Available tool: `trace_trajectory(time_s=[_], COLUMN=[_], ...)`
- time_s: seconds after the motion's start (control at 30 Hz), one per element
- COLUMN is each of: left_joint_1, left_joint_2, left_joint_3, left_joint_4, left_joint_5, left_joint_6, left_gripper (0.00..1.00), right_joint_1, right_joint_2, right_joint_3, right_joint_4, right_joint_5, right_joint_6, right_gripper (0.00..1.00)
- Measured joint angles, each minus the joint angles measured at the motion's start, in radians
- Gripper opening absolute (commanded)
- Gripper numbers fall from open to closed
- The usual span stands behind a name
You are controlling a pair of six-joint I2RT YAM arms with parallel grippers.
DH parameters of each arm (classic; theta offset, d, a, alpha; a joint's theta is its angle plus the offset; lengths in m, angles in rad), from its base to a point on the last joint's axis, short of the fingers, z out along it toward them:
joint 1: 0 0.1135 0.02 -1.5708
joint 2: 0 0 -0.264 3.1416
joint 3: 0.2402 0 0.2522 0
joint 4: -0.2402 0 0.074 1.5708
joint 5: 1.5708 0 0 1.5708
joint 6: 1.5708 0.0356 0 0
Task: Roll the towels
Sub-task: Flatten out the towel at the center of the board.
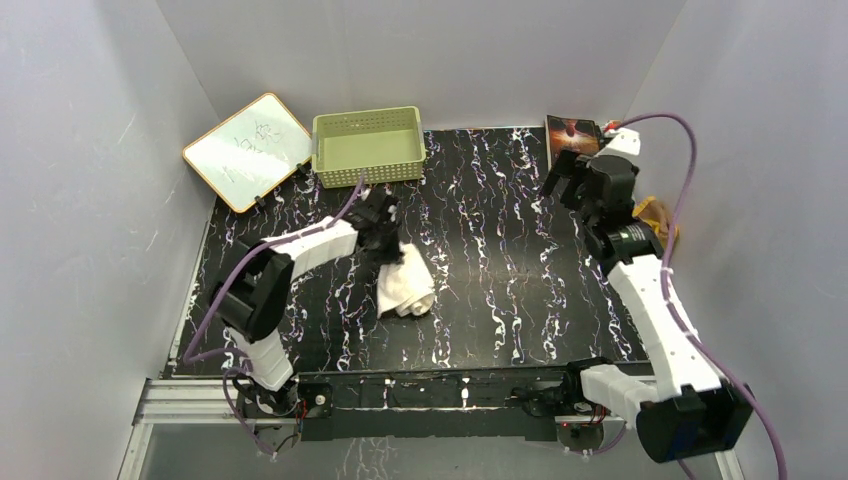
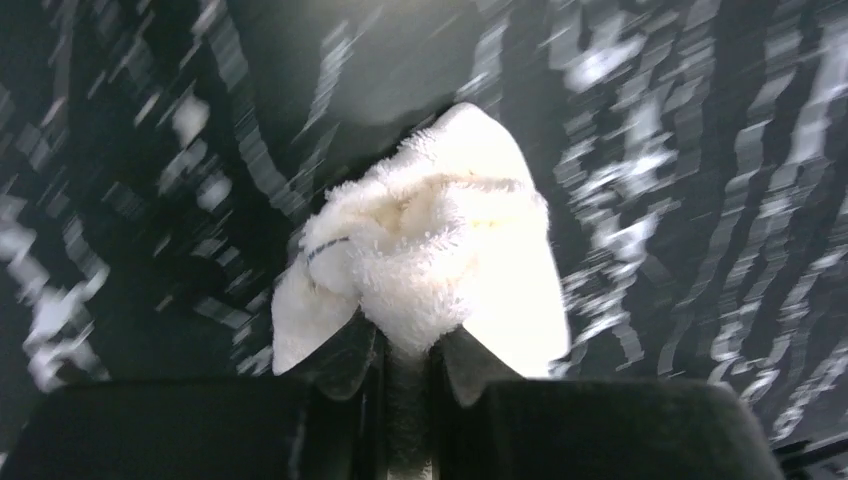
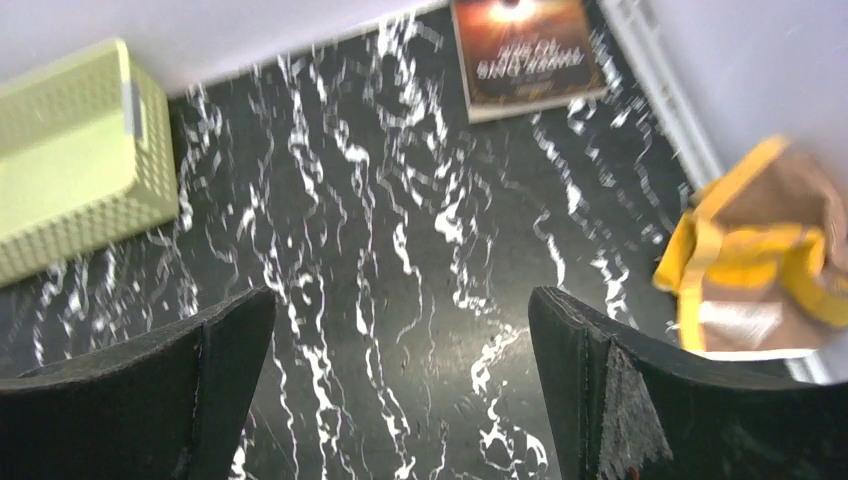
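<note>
Only my left gripper holds the white towel, so my right gripper should cross back and left in the top view to the white towel's end (image 1: pixel 411 257) beside it.
The white terry towel (image 1: pixel 406 284) lies bunched on the black marbled table, left of centre. My left gripper (image 1: pixel 384 240) is shut on its far end; in the left wrist view the towel (image 2: pixel 440 260) bulges out between the fingertips (image 2: pixel 352 352). A brown and yellow bag (image 3: pixel 760 262) lies at the table's right edge by the wall; in the top view (image 1: pixel 655 212) my right arm hides part of it. My right gripper (image 1: pixel 568 180) is open and empty above the far right of the table, left of the brown bag (image 3: pixel 400 330).
A pale green perforated basket (image 1: pixel 367 146) stands at the back, also in the right wrist view (image 3: pixel 80 160). A whiteboard (image 1: pixel 248 150) leans at the back left. A dark book (image 3: pixel 525 52) lies at the back right. Grey walls close in on three sides.
</note>
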Motion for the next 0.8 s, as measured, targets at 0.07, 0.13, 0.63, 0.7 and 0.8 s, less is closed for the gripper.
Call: trace_trajectory(time_s=[0.07,0.13,0.63,0.7,0.8], left_joint_1=[-0.027,-0.053,0.074,0.129,0.143], left_joint_2=[0.055,0.069,-0.552,-0.604,-0.645], left_joint_3=[0.110,0.216,-0.045,-0.183,-0.282], left_joint_4=[-0.003,0.000,0.188,0.228,0.256], left_joint_5=[0.011,0.019,0.317,0.392,0.476], left_joint_6=[0.014,0.030,0.114,0.093,0.072], left_gripper=[0.00,0.00,0.05,0.05,0.05], right_joint_1=[0.000,0.006,0.236,0.272,0.354], right_joint_2=[0.037,0.098,0.313,0.399,0.514], right_joint_3=[-0.016,-0.041,-0.137,-0.152,-0.155], right_joint_4=[0.000,-0.006,0.220,0.320,0.446], right_joint_5=[-0.038,-0.082,-0.417,-0.573,-0.811], right_joint_6=[0.005,0.014,0.021,0.025,0.037], right_gripper=[0.98,0.98,0.98,0.98,0.98])
